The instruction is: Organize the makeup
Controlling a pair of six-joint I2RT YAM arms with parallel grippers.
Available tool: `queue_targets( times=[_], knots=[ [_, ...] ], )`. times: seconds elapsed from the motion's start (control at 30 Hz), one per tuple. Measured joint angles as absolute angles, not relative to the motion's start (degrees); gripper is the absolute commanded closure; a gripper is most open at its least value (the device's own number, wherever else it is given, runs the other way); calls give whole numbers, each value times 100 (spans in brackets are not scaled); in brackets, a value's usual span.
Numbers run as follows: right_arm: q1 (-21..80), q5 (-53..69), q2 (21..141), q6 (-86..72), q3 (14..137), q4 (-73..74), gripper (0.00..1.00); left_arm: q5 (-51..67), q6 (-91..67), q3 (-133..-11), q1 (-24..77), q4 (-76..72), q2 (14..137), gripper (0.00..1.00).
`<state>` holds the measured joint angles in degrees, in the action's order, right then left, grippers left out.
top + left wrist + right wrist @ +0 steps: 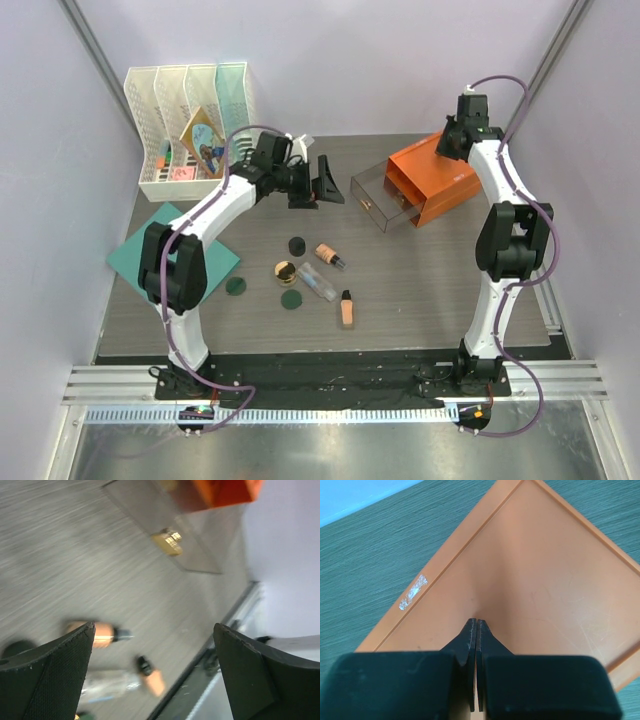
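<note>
The robot's left gripper needs to turn next, then move back and down onto the peach bottle's body beside the black cap.
The makeup lies loose in the middle of the table: black jar (296, 245), peach bottle with black cap (329, 255), tan round compact (286, 270), clear tube (316, 281), orange stick (347, 308) and two dark-green discs (236, 286) (291, 299). My left gripper (316, 185) is open and empty, raised above the table behind the makeup. Its blurred wrist view shows the peach bottle (100, 633), orange stick (152, 676) and clear tube (107, 685) between the fingers (55, 675). My right gripper (452, 140) is shut and empty, tips (477, 625) over the orange box top.
The orange drawer box (432, 178) stands at the back right with its clear drawer (378, 198) pulled out toward the left; it also shows in the left wrist view (170, 540). A teal flat sheet (170, 255) lies at the left. A white file rack (190, 120) stands at the back left.
</note>
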<state>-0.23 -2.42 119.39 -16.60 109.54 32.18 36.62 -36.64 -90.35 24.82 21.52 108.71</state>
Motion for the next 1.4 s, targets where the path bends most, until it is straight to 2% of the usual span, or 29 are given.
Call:
queue_targets(
  times=[0.23,0.4,0.6,0.93,1.4],
  knots=[
    [-25,-239,11828,-1616,10704,2976,99,2493,-1894,-9168,2812,3898,10827,0],
    [-25,-228,11808,-1579,10665,2930,99,1931,-1308,-9168,3201,4372,10975,3],
    [-25,-215,11808,-1538,10659,2926,99,1505,-952,-9188,3511,4495,11365,4],
    [-34,-178,11797,-1514,10628,2891,99,521,224,-9277,3981,4501,11727,0],
    [-40,-161,11797,-1509,10617,2880,99,67,1079,-9264,4635,4235,11839,1]
  ],
)
